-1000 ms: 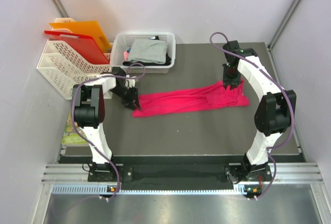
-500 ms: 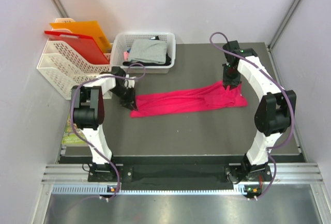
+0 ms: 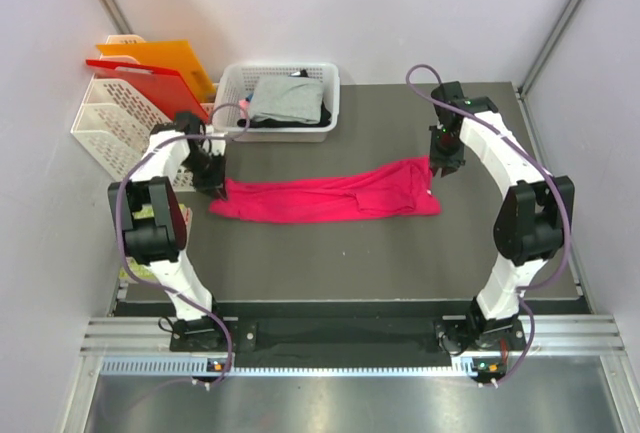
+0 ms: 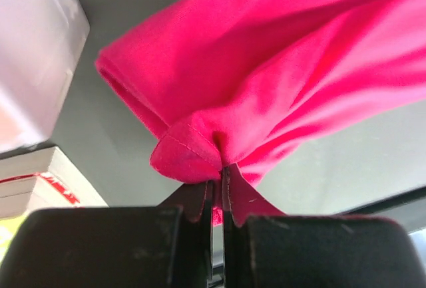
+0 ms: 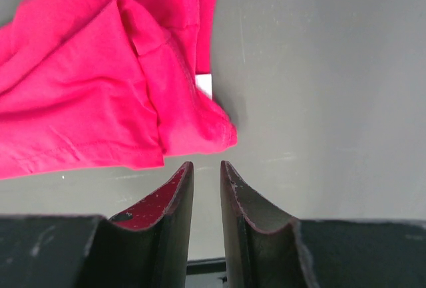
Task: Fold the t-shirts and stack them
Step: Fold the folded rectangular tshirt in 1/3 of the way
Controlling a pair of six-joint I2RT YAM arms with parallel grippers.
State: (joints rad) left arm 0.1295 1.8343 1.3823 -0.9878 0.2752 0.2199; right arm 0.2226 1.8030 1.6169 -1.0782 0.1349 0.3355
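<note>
The cloth still lies stretched out long, so next my left gripper should carry the pinched end up and over, down onto the shirt's middle [image 3: 328, 200].
The pink-red t-shirt [image 3: 320, 195] lies stretched in a long band across the middle of the dark table. My left gripper [image 3: 212, 179] is shut on its left end, and in the left wrist view the cloth [image 4: 279, 68] is pinched between the jaws of my left gripper [image 4: 216, 185]. My right gripper [image 3: 441, 160] hangs just past the shirt's right end. In the right wrist view my right gripper [image 5: 205, 165] is slightly open and empty, with the shirt [image 5: 86, 102] and its white tag [image 5: 204, 86] just ahead. The grey t-shirt [image 3: 285, 98] lies on the black one [image 3: 322, 113] in the white basket [image 3: 280, 68].
A white file rack [image 3: 115, 123] with an orange folder [image 3: 165, 58] and a red folder [image 3: 140, 78] stands at the back left, close to my left arm. A white container [image 4: 33, 48] shows at the left of the left wrist view.
My left gripper has pulled the shirt's left end to the left, and the whole shirt slid that way. My right gripper has stayed about where it was.
</note>
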